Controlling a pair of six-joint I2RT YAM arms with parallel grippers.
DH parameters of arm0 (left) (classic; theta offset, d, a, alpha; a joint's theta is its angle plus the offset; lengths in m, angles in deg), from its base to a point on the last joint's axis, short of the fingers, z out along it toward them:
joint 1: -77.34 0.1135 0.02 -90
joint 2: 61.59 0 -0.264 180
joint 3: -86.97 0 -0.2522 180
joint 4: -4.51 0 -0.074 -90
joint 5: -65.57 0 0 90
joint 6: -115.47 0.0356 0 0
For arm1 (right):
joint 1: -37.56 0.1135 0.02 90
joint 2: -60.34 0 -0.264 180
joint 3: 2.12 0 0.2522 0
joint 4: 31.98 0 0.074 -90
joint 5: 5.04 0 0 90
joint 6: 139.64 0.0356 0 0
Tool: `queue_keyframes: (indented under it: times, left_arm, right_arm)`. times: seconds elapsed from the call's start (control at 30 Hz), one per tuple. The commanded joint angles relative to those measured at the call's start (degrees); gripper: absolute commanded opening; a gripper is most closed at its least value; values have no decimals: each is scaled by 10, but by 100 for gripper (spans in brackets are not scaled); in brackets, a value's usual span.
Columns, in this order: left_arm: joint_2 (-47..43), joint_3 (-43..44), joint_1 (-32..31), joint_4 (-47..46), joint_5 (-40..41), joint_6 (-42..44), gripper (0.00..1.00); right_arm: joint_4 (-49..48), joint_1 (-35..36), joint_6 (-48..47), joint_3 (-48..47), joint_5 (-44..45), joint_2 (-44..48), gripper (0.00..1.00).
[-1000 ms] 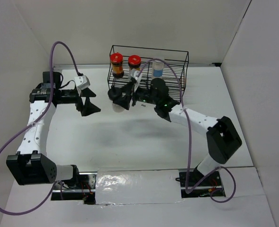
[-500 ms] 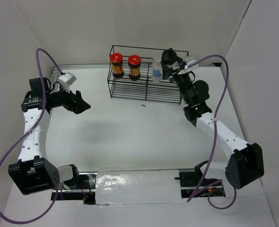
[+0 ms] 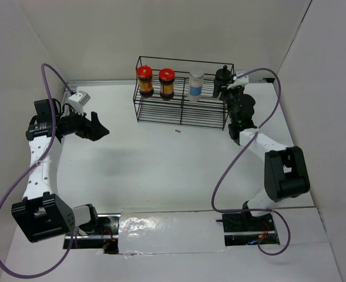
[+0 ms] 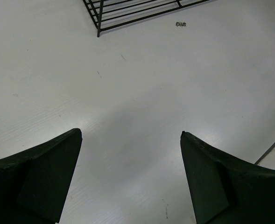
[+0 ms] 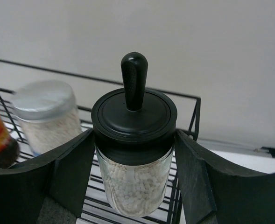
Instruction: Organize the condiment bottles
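The right gripper brings the pale bottle down toward the white bottle, onto the rack's wire bottom, next, since open space shows beside that white bottle.
Two brown jars with red lids [image 3: 144,80] [image 3: 167,83] and a white bottle with a bluish label [image 3: 195,84] stand in a row in the black wire rack [image 3: 161,109]. My right gripper [image 3: 224,86] is shut on the pale bottle with the black cap [image 3: 222,76] at the rack's right end. In the right wrist view both fingers [image 5: 72,163] press the sides of this bottle [image 5: 136,179] over the rack's wire floor; I cannot tell if it rests there. My left gripper [image 3: 100,130] is open and empty over the table, left of the rack.
The rack's near left corner [image 4: 99,18] shows at the top of the left wrist view, with a small dark speck [image 4: 180,24] on the white table [image 3: 161,170] in front of it. White walls close in on three sides.
My right gripper has carried the black-capped bottle from in front of the rack's left part to its right end. My left arm has drawn back to the left.
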Motion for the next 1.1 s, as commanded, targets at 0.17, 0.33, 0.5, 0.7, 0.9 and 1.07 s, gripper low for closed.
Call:
queue_keyframes:
  times: [0.17, 0.33, 0.5, 0.7, 0.9, 1.07]
  left_arm:
    - [-6, -1, 21, -15, -11, -14, 99]
    - [0, 1, 26, -11, -31, -12, 99]
    - [1, 2, 29, -6, -54, -7, 99]
    - [-2, 1, 35, -4, -54, -5, 99]
    - [-2, 0, 34, -5, -57, -3, 99]
    - [-5, -2, 35, -6, -64, -4, 99]
  right_arm:
    - [-101, -22, 32, -51, -47, -62, 0]
    - [-101, -22, 14, -67, -47, -101, 0]
    - [-106, -27, 2, -75, -67, -131, 0]
    - [-93, -26, 7, -64, -68, -135, 0]
    - [-31, -25, 4, -75, -67, -107, 69]
    - [-26, -25, 2, -61, -40, -65, 79]
